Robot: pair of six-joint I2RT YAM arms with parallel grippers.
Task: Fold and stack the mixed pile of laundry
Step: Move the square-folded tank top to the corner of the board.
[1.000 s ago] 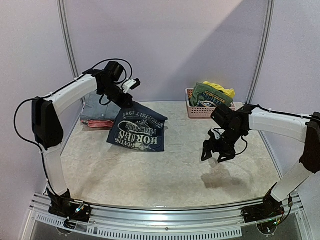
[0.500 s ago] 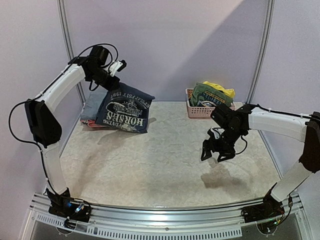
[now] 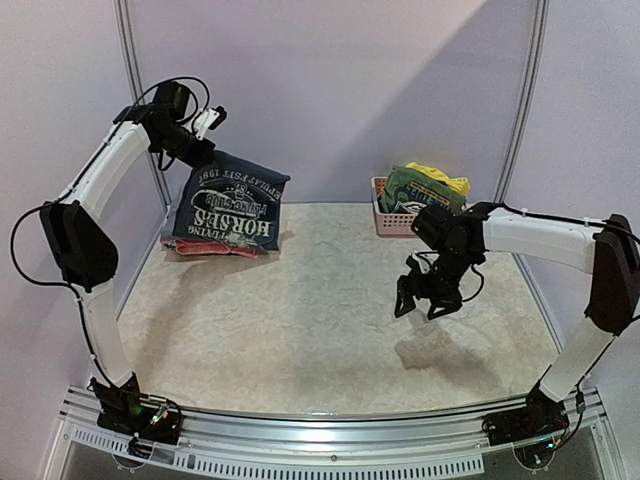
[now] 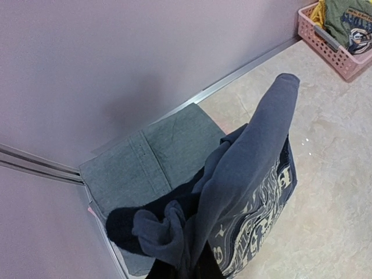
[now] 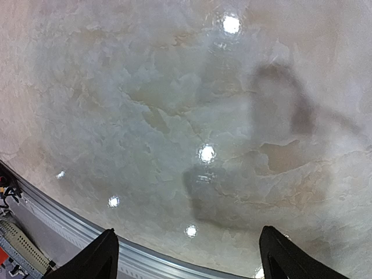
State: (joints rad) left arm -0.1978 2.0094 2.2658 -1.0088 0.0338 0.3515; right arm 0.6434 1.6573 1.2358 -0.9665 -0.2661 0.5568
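Note:
I need to move my left gripper toward the wall corner next, then lower it and release the navy top onto the folded grey shirt (image 3: pixel 180 213) (image 4: pixel 157 151), because the grey shirt is below it.
My left gripper (image 3: pixel 205 150) is shut on a bunched edge of the navy top with white lettering (image 3: pixel 228 205), which hangs from it at the back left. In the left wrist view the navy top (image 4: pixel 250 180) drapes down from the left gripper (image 4: pixel 185 268) and covers its fingers. Below lies the folded grey shirt (image 4: pixel 157 151), seen from above as the grey shirt (image 3: pixel 180 213) on a pink layer (image 3: pixel 215 248). The green tee (image 3: pixel 420 190) and yellow piece (image 3: pixel 447 181) sit in the basket. My right gripper (image 3: pixel 420 302) hovers open over bare table, nothing between the right gripper (image 5: pixel 187 244) fingers.
The pink slatted basket (image 3: pixel 395 222) stands at the back right against the wall; the left wrist view shows the pink basket (image 4: pixel 331 49) at its top right corner. Walls close the table at back and sides. A metal rail (image 3: pixel 320 430) runs along the near edge.
My left arm has lifted the navy top and carried it left and back, from the table's left middle to over the folded stack. The right gripper has drifted slightly left, still open.

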